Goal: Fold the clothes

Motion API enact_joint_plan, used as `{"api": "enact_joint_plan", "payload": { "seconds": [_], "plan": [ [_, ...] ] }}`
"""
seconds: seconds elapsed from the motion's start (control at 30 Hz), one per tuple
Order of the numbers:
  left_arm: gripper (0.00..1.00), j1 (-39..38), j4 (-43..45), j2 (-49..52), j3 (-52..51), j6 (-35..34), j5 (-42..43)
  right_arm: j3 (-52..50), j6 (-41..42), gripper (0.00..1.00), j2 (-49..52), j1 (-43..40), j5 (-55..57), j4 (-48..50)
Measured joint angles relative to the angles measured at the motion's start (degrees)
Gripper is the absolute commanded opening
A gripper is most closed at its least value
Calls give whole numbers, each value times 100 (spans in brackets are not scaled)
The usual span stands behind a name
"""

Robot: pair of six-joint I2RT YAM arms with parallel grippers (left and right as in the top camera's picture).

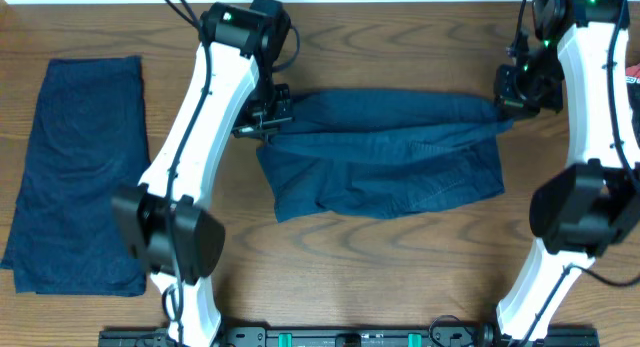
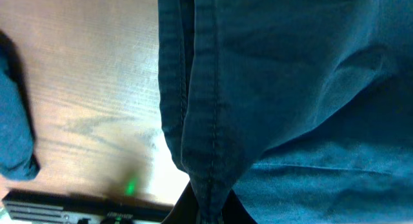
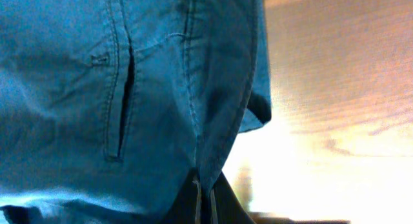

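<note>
I should next move my left gripper down and back onto the shorts' near layer (image 1: 288, 186) by the folded garment and let go, because the held edge still hangs above it.
A dark navy-blue pair of shorts (image 1: 390, 152) lies across the middle of the table, its far edge lifted and stretched between my two grippers. My left gripper (image 1: 268, 119) is shut on the shorts' left top corner; in the left wrist view the stitched hem (image 2: 206, 108) runs down into the jaws (image 2: 210, 208). My right gripper (image 1: 505, 105) is shut on the right top corner; the right wrist view shows the cloth with a pocket slit (image 3: 122, 101) pinched in the jaws (image 3: 203, 198). A second navy garment (image 1: 85, 172) lies folded flat at the left.
The wooden table (image 1: 400, 257) shows around both garments. A red-and-white object (image 1: 634, 72) peeks in at the right edge. The arm bases stand along the front edge (image 1: 350, 337).
</note>
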Motion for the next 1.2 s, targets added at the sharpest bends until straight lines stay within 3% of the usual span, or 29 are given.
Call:
{"api": "enact_joint_plan", "payload": {
  "seconds": [0.27,0.53,0.57,0.6,0.63,0.73,0.83,0.87,1.2],
  "plan": [
    [6,-323,1043,-914,-1989,-295,-50,-1961,70,2,-730,120,26,824],
    [8,-555,2140,-916,-3486,-415,251,-2691,72,4,-811,142,31,973],
    [23,-555,2227,-916,-3598,-413,293,-2697,81,32,-815,142,28,973],
    [49,-555,2286,-916,-3681,-407,334,-2697,125,86,-822,142,26,975],
    [63,-555,2315,-916,-3755,-413,382,-2697,107,99,-833,142,22,968],
    [64,-562,2380,-916,-3873,-468,492,-2699,105,99,-879,144,13,964],
    [93,-573,2463,-916,-3908,-452,538,-2699,57,99,-903,146,-52,1014],
    [98,-573,2531,-916,-3910,-479,555,-2699,50,99,-907,155,-68,1062],
    [98,-267,3392,-1513,-3917,-664,616,-2441,-68,99,-1154,188,-153,1180]
  ]
}}
